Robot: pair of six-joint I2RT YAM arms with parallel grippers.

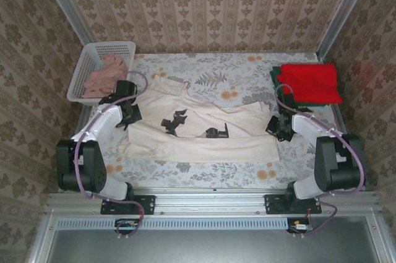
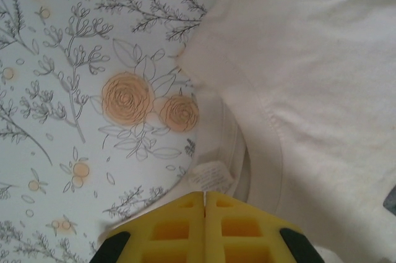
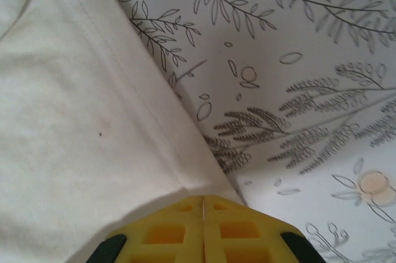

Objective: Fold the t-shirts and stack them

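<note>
Next, my right gripper draws the hemmed corner slightly outward along the shirt's bottom hem (image 1: 270, 116) (image 3: 201, 145) and releases, since the folded-over layer reaches only the print's near edge.
The cream-white t-shirt (image 1: 185, 145) lies spread across the middle of the table, its black print facing up. My left gripper (image 1: 131, 116) is at its left edge. In the left wrist view the yellow fingers (image 2: 179, 229) are pressed together at the gripper's tip (image 2: 205, 195), pinching the shirt (image 2: 309, 90) just behind the neck label (image 2: 210, 176). My right gripper (image 1: 277, 128) is at the shirt's right edge, shut (image 3: 203, 198) on a hemmed corner of the cloth (image 3: 62, 151). The folded red t-shirt (image 1: 311, 82) rests on the dark green one (image 1: 273, 76) at the back right.
A white lattice basket (image 1: 83, 71) holding pink cloth (image 1: 105, 77) stands at the back left. A floral tablecloth (image 1: 235, 71) covers the table. Patterned walls close in the back and both sides.
</note>
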